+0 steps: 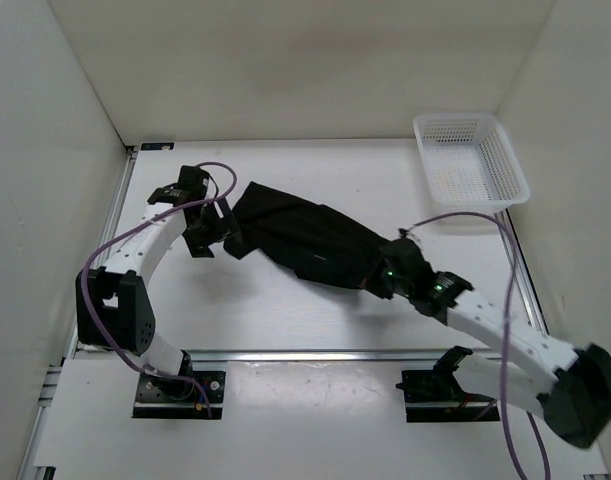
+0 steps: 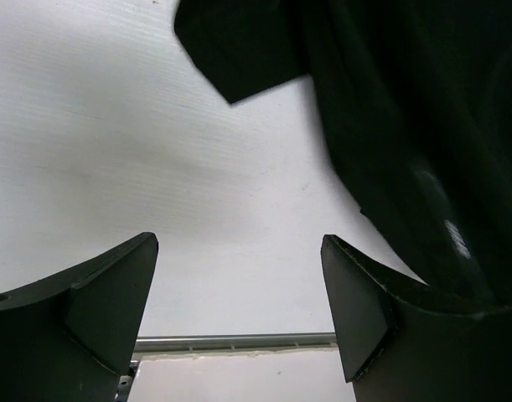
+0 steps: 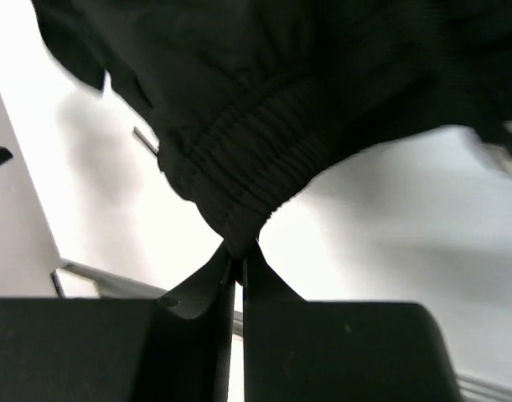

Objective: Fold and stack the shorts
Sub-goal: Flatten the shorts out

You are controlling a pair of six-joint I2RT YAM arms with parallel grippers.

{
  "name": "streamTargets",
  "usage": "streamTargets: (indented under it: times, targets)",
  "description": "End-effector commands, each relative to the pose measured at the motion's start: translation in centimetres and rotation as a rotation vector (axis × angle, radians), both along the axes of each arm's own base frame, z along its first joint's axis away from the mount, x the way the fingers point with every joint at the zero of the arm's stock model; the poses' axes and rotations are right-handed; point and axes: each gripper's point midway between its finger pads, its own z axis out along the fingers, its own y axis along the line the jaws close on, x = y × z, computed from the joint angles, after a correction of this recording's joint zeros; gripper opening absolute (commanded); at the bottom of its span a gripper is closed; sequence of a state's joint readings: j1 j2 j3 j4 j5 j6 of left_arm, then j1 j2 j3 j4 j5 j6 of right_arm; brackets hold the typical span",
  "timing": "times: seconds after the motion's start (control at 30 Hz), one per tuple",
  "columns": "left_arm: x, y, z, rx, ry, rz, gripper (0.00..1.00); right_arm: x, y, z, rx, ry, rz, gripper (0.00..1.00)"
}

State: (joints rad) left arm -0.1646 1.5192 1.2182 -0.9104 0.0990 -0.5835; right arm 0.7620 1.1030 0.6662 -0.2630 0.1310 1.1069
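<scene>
My left gripper will lower to the right in the top view, onto the shorts' small jutting corner, since that corner lies below it on that side.
The black shorts (image 1: 305, 238) lie bunched across the middle of the white table, stretching from upper left to lower right. My right gripper (image 1: 385, 277) is shut on the elastic waistband (image 3: 230, 209) at the shorts' lower right end, the band pinched between the fingertips (image 3: 238, 251). My left gripper (image 1: 217, 232) is open and empty at the shorts' left end, just beside the fabric; in the left wrist view the shorts (image 2: 406, 126) lie beyond the right finger (image 2: 364, 310) and nothing sits between the jaws.
A white mesh plastic basket (image 1: 472, 160) stands at the back right. White walls enclose the table on the left, back and right. A metal rail (image 1: 315, 355) runs along the table's near edge.
</scene>
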Motion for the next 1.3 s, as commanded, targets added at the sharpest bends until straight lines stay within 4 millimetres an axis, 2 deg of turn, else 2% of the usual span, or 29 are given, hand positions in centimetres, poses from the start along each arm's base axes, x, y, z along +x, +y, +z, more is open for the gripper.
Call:
streamTargets:
  times: [0.0,0.07,0.17,0.27,0.33,0.4,0.47,0.6,0.67,0.7,0.8,0.87,0.9,0.97,1.0,1.07,1.1,1.2,1.23,1.27]
  targets:
    - [0.5,0.0,-1.1,-0.007,0.017,-0.010,0.90,-2.1,-7.1,-1.7,-0.169,-0.004,-0.075,0.00]
    - [0.2,-1.1,-2.2,-0.006,0.043,-0.035,0.90,-2.8,-8.8,-1.2,-0.173,-0.007,-0.104,0.00]
    - [0.0,-2.4,-3.8,-0.012,0.092,-0.049,0.90,-3.5,-10.6,-1.8,-0.217,0.012,-0.142,0.00]
    - [0.3,-2.5,-4.9,-0.016,0.108,-0.030,0.91,-4.0,-11.5,-2.0,-0.247,0.020,-0.155,0.00]
    - [0.0,-3.0,-5.9,-0.037,0.142,-0.039,0.91,-4.1,-11.9,-1.9,-0.254,0.015,-0.164,0.00]
    - [-0.1,-3.6,-6.1,-0.056,0.147,-0.055,0.93,-4.1,-11.9,-1.7,-0.247,0.007,-0.165,0.00]
    - [-1.0,-5.6,-6.9,-0.095,0.195,-0.099,0.94,-4.0,-12.0,-1.7,-0.253,0.003,-0.171,0.00]
    - [-1.2,-7.8,-7.0,-0.160,0.212,-0.100,0.95,-3.9,-11.9,-2.0,-0.269,0.021,-0.169,0.00]
    - [-0.9,-7.8,-7.4,-0.153,0.223,-0.082,0.95,-3.8,-11.9,-1.8,-0.274,0.018,-0.162,0.00]
    - [-0.4,-8.0,-7.0,-0.159,0.210,-0.075,0.95,-3.8,-11.9,-1.8,-0.274,0.018,-0.162,0.00]
    - [0.3,-7.7,-8.3,-0.124,0.226,-0.071,0.91,-3.7,-11.8,-1.6,-0.267,0.010,-0.163,0.00]
    - [1.0,-7.7,-8.8,-0.108,0.227,-0.077,0.81,-3.7,-11.8,-1.6,-0.267,0.010,-0.163,0.00]
    - [0.9,-8.0,-9.6,-0.101,0.249,-0.084,0.59,-3.7,-11.8,-1.6,-0.267,0.010,-0.163,0.00]
    - [1.1,-8.0,-9.7,-0.098,0.247,-0.094,0.21,-3.5,-11.9,-1.2,-0.267,-0.001,-0.170,0.00]
    - [1.4,-8.1,-9.5,-0.098,0.234,-0.105,0.10,-3.4,-11.8,-0.9,-0.266,-0.010,-0.164,0.00]
    - [2.5,-7.5,-8.1,-0.104,0.189,-0.107,0.10,-2.8,-11.8,-0.5,-0.274,-0.032,-0.164,0.00]
    - [3.9,-6.6,-6.4,-0.093,0.142,-0.090,0.10,-2.1,-11.6,0.3,-0.296,-0.070,-0.140,0.00]
    - [6.6,-4.2,-3.2,-0.030,0.072,-0.079,0.10,1.6,-11.1,3.6,-0.337,-0.186,-0.133,0.00]
    - [7.7,-3.0,-2.4,-0.012,0.062,-0.063,0.10,3.5,-11.6,3.6,-0.430,-0.191,-0.098,0.00]
    - [9.6,-2.4,1.2,0.006,-0.001,-0.069,0.10,6.4,-10.9,8.1,-0.407,-0.285,-0.116,0.00]
